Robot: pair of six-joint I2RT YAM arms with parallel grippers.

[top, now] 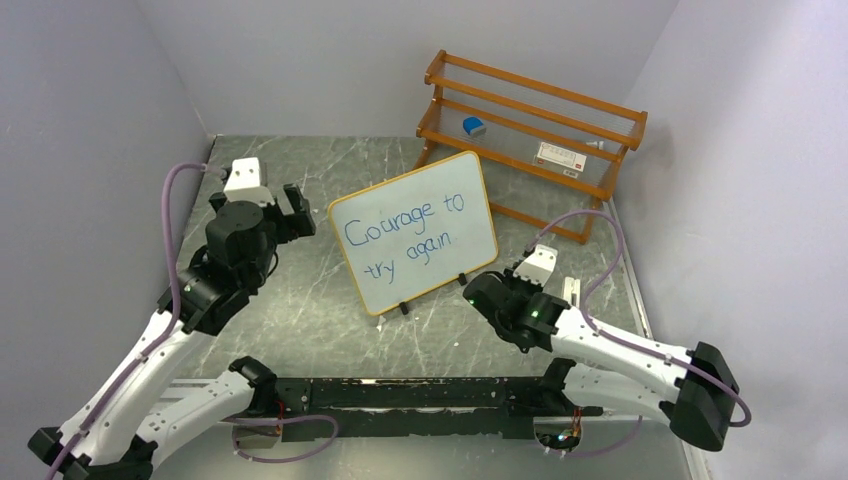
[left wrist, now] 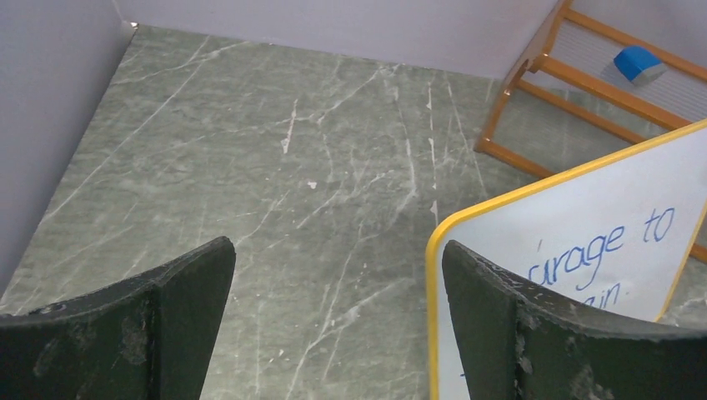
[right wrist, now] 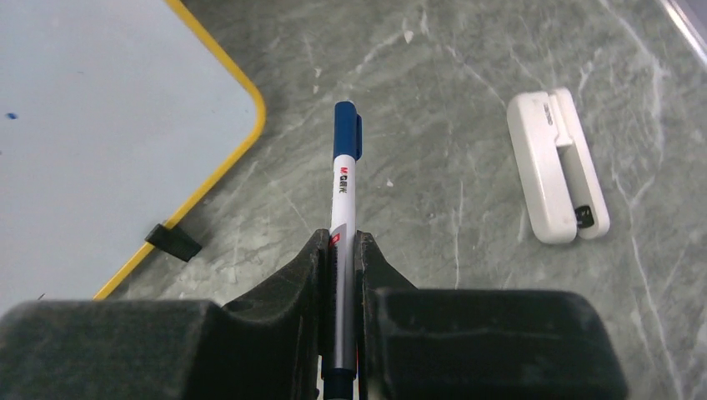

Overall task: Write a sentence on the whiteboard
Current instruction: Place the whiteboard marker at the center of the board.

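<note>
Next, my right gripper lowers the capped marker slightly back, onto the empty table between board and white device, since the sentence [top: 405, 230] is complete.
The whiteboard [top: 415, 232] stands tilted mid-table on small black clip feet, with a thin yellow frame. The sentence [top: 405, 230] "Courage to try again" is in blue, in two lines. My left gripper [top: 295, 212] is open and empty just left of the board's left edge; in the left wrist view the board [left wrist: 575, 242] sits behind my right finger [left wrist: 500, 308]. My right gripper [right wrist: 340, 242] is shut on a white marker with a blue cap [right wrist: 343, 179], just right of the board's lower right corner [right wrist: 125, 125]. In the top view that gripper [top: 478, 290] hides the marker.
A wooden rack [top: 530, 135] stands at the back right, holding a blue eraser [top: 474, 126] and a small box [top: 558, 156]. A white device [right wrist: 559, 167] lies on the table right of the marker. Grey walls enclose the left, back and right.
</note>
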